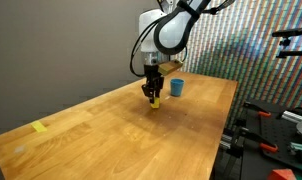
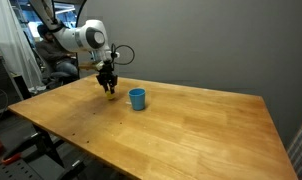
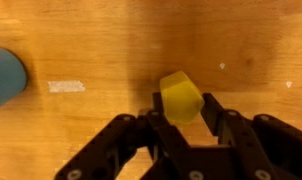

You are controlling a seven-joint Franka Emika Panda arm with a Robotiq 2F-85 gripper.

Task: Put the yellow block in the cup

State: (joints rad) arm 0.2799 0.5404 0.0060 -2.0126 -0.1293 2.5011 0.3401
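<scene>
My gripper should next lift the yellow block [image 2: 111, 93] it holds, move over the blue cup's open top [image 2: 138, 91] and go down to let go, because the cup's rim is higher than the block.
The yellow block [image 3: 180, 97] is small and chunky and sits between my gripper's [image 3: 180, 108] two black fingers, which press on its sides. In both exterior views the gripper [image 1: 153, 96] [image 2: 110, 87] is low over the wooden table with the block [image 1: 155, 101] [image 2: 111, 93] at its tips, at or just above the surface. The blue cup [image 1: 177, 88] [image 2: 138, 98] stands upright on the table a short way from the gripper. In the wrist view the cup [image 3: 3, 75] shows at the left edge.
A flat yellow tape patch [image 1: 39, 127] lies near the table's [image 1: 121, 140] near corner. A small white mark [image 3: 66, 86] is on the wood between cup and block. Stands and equipment [image 1: 281, 115] crowd the floor beside the table edge.
</scene>
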